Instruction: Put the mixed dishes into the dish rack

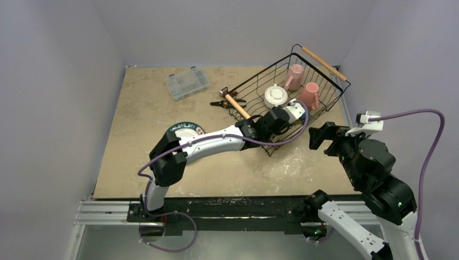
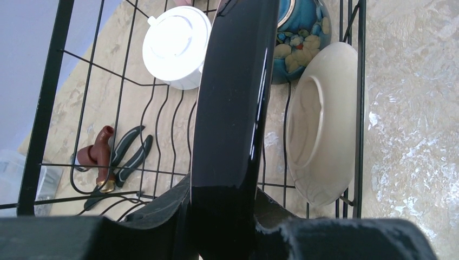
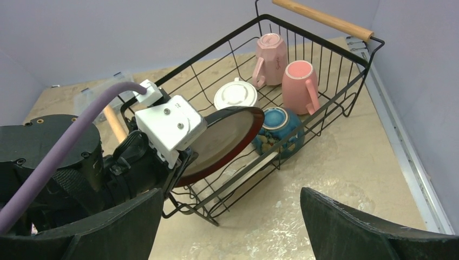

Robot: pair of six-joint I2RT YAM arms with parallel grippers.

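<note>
The large red-rimmed plate goes onto the bare wires beside the cream plate next, with my left gripper first moving down and toward the cream plate.
The dish rack (image 1: 322,62), a black wire basket with wooden handles, stands at the back right of the table. In it are two pink mugs (image 3: 270,51) (image 3: 300,78), a round white dish, a blue bowl (image 3: 279,127) upside down and a cream plate (image 2: 325,124) on edge. My left gripper (image 1: 287,116) reaches into the near end of the rack, shut on the rim of the large red-rimmed plate (image 3: 227,141), which is tilted and has a glossy black underside (image 2: 233,108). My right gripper (image 3: 233,227) hangs open over the table just right of the rack.
A clear compartment box (image 1: 188,82) lies at the back left. Black-and-grey pliers (image 1: 223,102) and a red-brown pipe fitting lie by the rack's left handle. A round dish with a dark green rim (image 1: 184,130) sits under the left arm. Walls close in on both sides.
</note>
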